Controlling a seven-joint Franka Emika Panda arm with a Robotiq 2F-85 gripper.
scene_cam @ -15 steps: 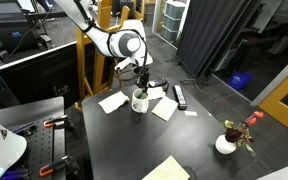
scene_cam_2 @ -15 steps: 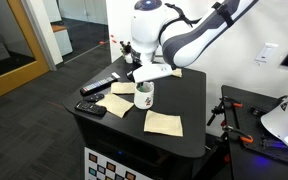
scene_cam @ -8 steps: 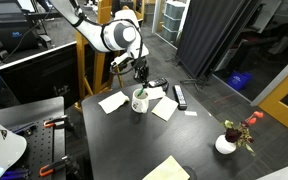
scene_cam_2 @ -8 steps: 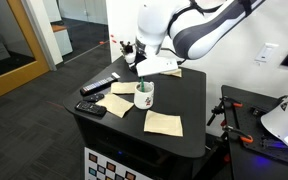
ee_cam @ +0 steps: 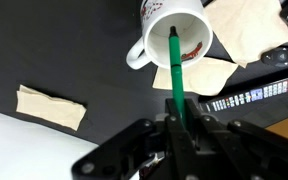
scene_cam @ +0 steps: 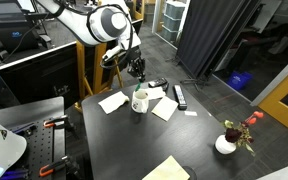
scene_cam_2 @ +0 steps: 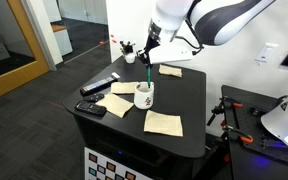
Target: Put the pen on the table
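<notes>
I will move my gripper back past the mug's rim, then lower it toward the bare table and let go of the pen, because the pen hangs over the mug's opening.
My gripper is shut on the pen, a thin green stick that points down from the jaws. Its lower end hangs right over the mouth of the white mug. In both exterior views the gripper is raised above the mug, with the pen upright between them. The mug stands on the black table.
Paper napkins lie around the mug. A black remote and a dark flat device lie near the table edge. A white bowl with flowers stands at a corner.
The arm has risen. The pen has come up with the gripper, from standing in the mug to hanging over its mouth.
</notes>
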